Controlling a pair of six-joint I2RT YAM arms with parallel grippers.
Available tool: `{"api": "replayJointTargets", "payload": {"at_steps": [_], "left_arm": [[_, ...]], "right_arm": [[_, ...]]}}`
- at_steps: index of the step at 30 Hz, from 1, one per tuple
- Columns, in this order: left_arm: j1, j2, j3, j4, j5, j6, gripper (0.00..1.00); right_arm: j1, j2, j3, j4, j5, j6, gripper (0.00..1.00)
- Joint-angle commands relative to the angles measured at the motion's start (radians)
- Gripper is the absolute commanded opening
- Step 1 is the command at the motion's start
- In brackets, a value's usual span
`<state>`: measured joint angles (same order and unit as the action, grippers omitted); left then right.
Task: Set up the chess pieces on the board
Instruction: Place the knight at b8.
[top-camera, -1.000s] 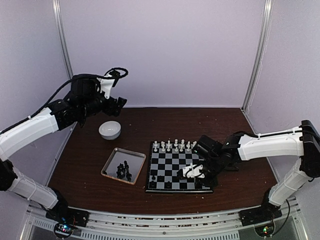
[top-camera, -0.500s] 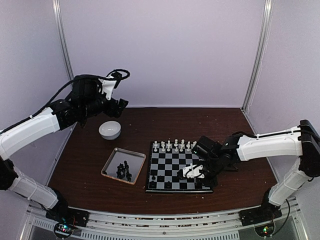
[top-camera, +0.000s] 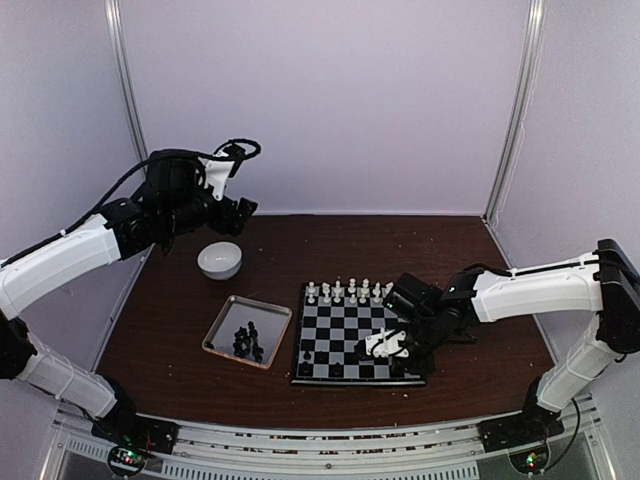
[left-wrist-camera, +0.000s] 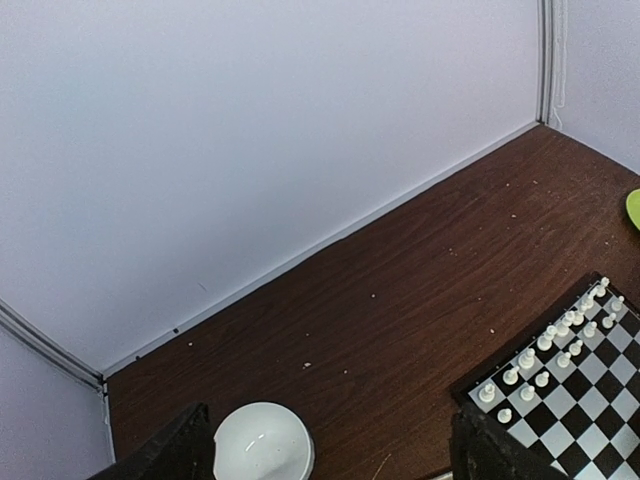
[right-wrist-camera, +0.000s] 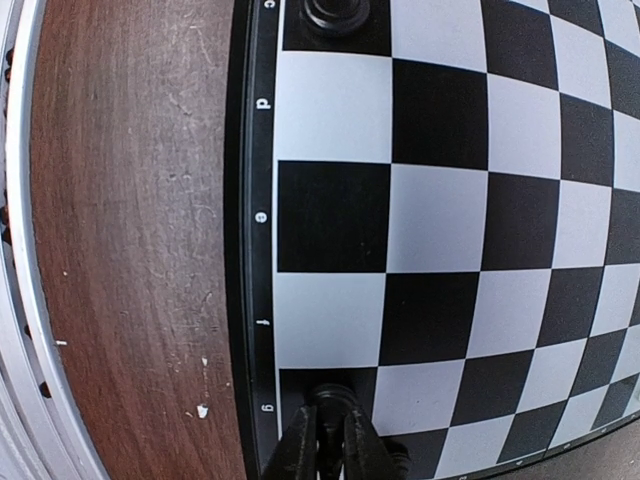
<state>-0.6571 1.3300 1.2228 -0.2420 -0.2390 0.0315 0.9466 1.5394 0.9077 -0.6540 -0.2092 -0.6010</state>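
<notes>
My left gripper moves back and down onto the black piece in the tray's corner (top-camera: 209, 345) next. The piece sits below it, nearer my base, clear of the others.
The board (top-camera: 345, 330) lies right of centre, with white chess pieces (top-camera: 345, 291) along its far rows. One black piece (top-camera: 307, 355) stands near its front left corner. My right gripper (top-camera: 385, 346) is low over the board's front right. In the right wrist view it (right-wrist-camera: 329, 410) is shut on a black piece (right-wrist-camera: 331, 393) standing on the dark g square of the board (right-wrist-camera: 330, 100). Another black piece (right-wrist-camera: 335, 12) stands at column c. My left gripper (top-camera: 243, 208) hangs high at the back left, open and empty, with its fingers (left-wrist-camera: 170, 455) spread wide.
A silver tray (top-camera: 262, 303) holding several black pieces (top-camera: 247, 338) sits left of the board. A white bowl (top-camera: 219, 260) stands behind the tray, and in the left wrist view that bowl (left-wrist-camera: 262, 445) is below my left gripper. A green object (left-wrist-camera: 634, 208) shows at the right edge.
My left gripper has drifted slightly to the right, still open. My right gripper stays low at the board's front right, closed on the black piece.
</notes>
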Motion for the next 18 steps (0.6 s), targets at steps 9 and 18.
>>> {"api": "replayJointTargets", "payload": {"at_steps": [9, 18], "left_arm": [[0.002, 0.011, 0.046, 0.003, 0.031, 0.012, 0.83], [-0.004, 0.075, 0.103, -0.102, -0.017, 0.019, 0.82]], "right_arm": [[-0.009, -0.081, 0.021, -0.028, -0.005, 0.043, 0.31], [-0.117, -0.216, 0.159, -0.113, -0.102, 0.078, 0.34]]}}
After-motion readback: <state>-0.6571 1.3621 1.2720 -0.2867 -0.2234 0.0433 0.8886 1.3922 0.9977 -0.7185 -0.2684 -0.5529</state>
